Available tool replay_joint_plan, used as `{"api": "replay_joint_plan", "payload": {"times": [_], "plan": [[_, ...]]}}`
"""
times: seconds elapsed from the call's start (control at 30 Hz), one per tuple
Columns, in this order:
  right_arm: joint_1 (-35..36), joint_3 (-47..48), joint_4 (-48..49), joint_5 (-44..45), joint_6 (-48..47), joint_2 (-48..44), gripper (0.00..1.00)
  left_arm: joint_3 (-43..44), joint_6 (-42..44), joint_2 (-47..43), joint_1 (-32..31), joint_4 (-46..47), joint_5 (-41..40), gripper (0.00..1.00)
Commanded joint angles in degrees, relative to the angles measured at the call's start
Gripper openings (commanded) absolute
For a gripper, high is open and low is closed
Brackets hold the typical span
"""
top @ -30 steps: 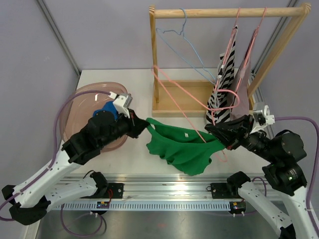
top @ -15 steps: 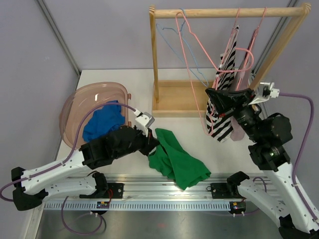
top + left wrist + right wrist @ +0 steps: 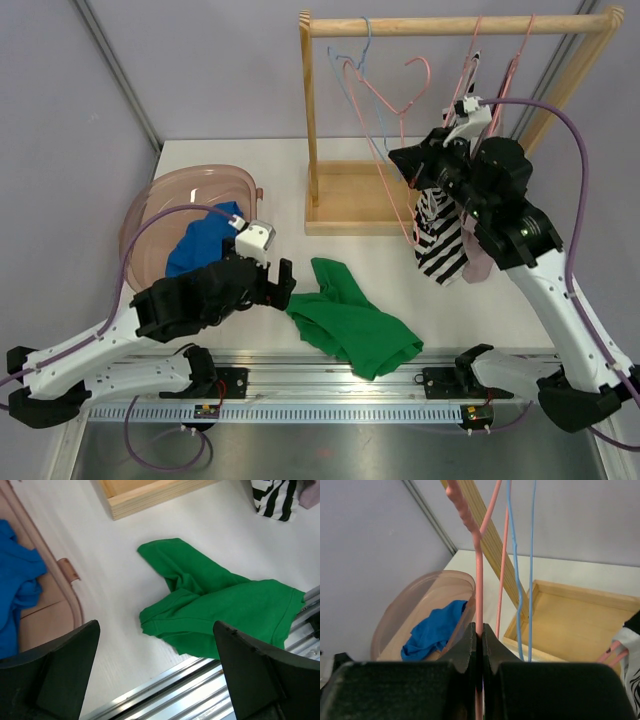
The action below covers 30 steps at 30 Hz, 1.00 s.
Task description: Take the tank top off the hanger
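The bare pink hanger's hook is off the bar, so my right gripper should next go outward and to the left in the top view, toward the wooden bar (image 3: 408,27).
The green tank top (image 3: 350,320) lies crumpled on the white table near the front edge, off the hanger; the left wrist view shows it too (image 3: 215,605). Just left of it my left gripper (image 3: 284,283) is open, its fingers (image 3: 55,670) wide apart with nothing between them. The bare pink hanger (image 3: 388,98) is up by the wooden rail, and my right gripper (image 3: 405,165) is shut on its wire. In the right wrist view the jaws (image 3: 479,635) pinch the pink hanger (image 3: 478,580).
A wooden rack (image 3: 450,24) stands at the back with a blue hanger (image 3: 352,75) and a striped garment (image 3: 440,240) on another pink hanger. A pink basin (image 3: 165,190) holding blue cloth (image 3: 205,240) sits at the left. A metal rail (image 3: 350,385) runs along the near edge.
My left gripper has opened, let go of the green tank top and drawn back to the left. The right arm has lifted the pink hanger up toward the rail.
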Motion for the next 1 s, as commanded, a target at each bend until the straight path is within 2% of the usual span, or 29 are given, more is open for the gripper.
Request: {"api": "replay_joint_plan", "payload": {"times": [0.0,0.07,0.17,0.57,0.73,0.97], "plan": [[0.4,8.9,-3.5,3.6,-3.0,4.7,0.00,1.3,1.7,-3.3,0.0,-3.4,-5.6,0.99],[1.8,12.8,-4.7,7.7,-4.5,7.2,0.00,0.2,1.3,-4.8,-0.1,-3.6,-6.5,0.99],[2.6,17.4,-5.4,8.9,-5.3,11.7,0.00,-1.4,1.4,-6.0,0.0,-2.6,-5.4,0.99],[7.6,38.7,-13.7,20.3,-6.8,31.7,0.00,-1.8,0.7,-4.0,-0.1,-3.6,-5.1,0.99],[8.4,47.6,-16.6,22.3,-7.1,37.3,0.00,-2.3,0.5,-4.0,-0.2,-3.6,-4.6,0.99],[8.5,55.2,-19.7,23.8,-6.3,43.6,0.00,-2.5,0.4,-4.1,-0.3,-3.5,-4.2,0.99]]}}
